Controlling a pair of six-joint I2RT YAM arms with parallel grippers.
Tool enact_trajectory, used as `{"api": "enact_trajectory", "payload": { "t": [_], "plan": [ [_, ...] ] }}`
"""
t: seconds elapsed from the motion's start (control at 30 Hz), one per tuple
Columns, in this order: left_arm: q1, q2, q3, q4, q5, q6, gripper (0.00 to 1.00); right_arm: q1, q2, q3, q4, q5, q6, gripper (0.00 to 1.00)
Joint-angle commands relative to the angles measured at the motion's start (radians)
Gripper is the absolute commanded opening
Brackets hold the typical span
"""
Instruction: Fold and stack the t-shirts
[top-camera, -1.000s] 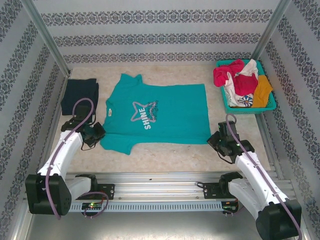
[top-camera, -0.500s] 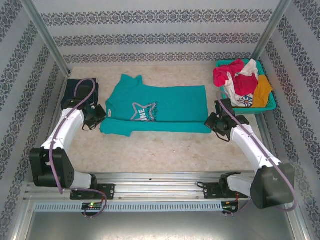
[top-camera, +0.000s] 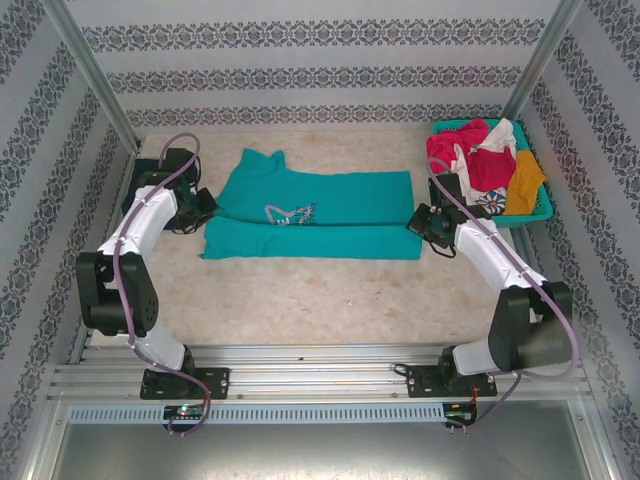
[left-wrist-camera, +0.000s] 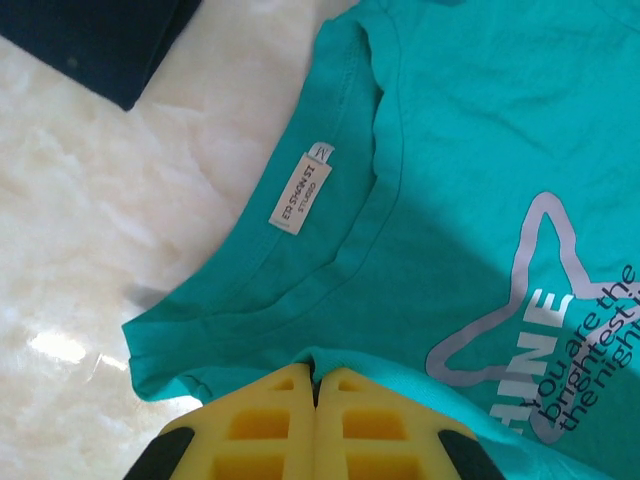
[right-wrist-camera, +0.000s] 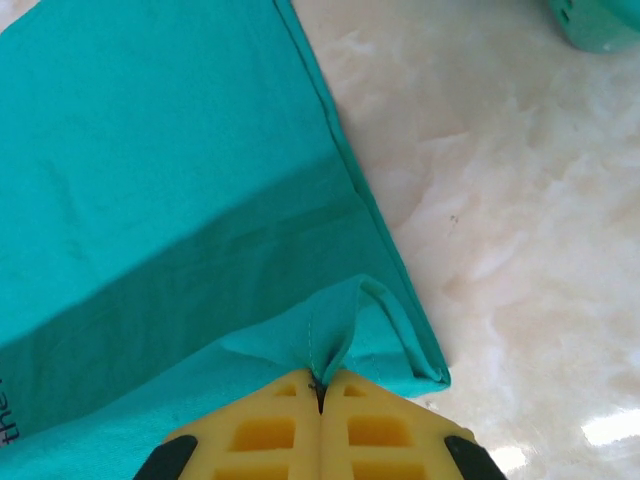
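Note:
The teal t-shirt's pinched edge still hangs above the t-shirt, so my left gripper next lowers it outward toward the collar's label, then releases it.
The teal t-shirt (top-camera: 330, 215) lies across the middle of the table, its near edge lifted and carried over toward the far side, so the star and "SHINE" print (left-wrist-camera: 560, 340) is partly covered. My left gripper (top-camera: 203, 205) is shut on the shirt's edge near the collar (left-wrist-camera: 320, 215); its yellow fingertips (left-wrist-camera: 290, 400) pinch a fold of teal cloth. At the right hem, my right gripper (top-camera: 420, 222) is shut on the cloth, yellow fingertips (right-wrist-camera: 350, 410) pinching a raised ridge of the teal t-shirt (right-wrist-camera: 180, 180). A dark navy shirt (top-camera: 150, 185) lies folded at the far left.
A teal lattice basket (top-camera: 535, 215) at the far right holds magenta, white and orange shirts (top-camera: 485, 160). Patterned walls close in the table on three sides. Bare marbled tabletop (top-camera: 330, 300) stretches between the shirt and the rail at the near edge.
Both grippers have moved away from the near edge, carrying the teal shirt's near edge over itself. The shirt looks narrower and the print is more covered.

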Motion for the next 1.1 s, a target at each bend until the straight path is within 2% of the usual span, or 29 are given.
{"api": "enact_trajectory", "payload": {
  "t": [0.0, 0.57, 1.0, 1.03, 1.07],
  "plan": [
    [0.005, 0.035, 0.046, -0.015, -0.034, 0.044, 0.0, -0.013, 0.047, 0.047, 0.01, -0.015, -0.03, 0.0],
    [0.005, 0.201, 0.152, 0.016, -0.012, 0.05, 0.0, -0.017, 0.209, 0.12, 0.019, 0.005, -0.019, 0.0],
    [0.005, 0.302, 0.172, 0.038, 0.0, 0.041, 0.0, -0.023, 0.307, 0.149, 0.074, -0.046, -0.016, 0.0],
    [0.005, 0.302, 0.172, 0.039, -0.002, 0.041, 0.0, -0.023, 0.312, 0.152, 0.078, -0.05, -0.018, 0.02],
    [0.005, 0.302, 0.166, 0.038, -0.004, 0.039, 0.0, -0.023, 0.317, 0.155, 0.081, -0.053, -0.02, 0.13]
  ]
}}
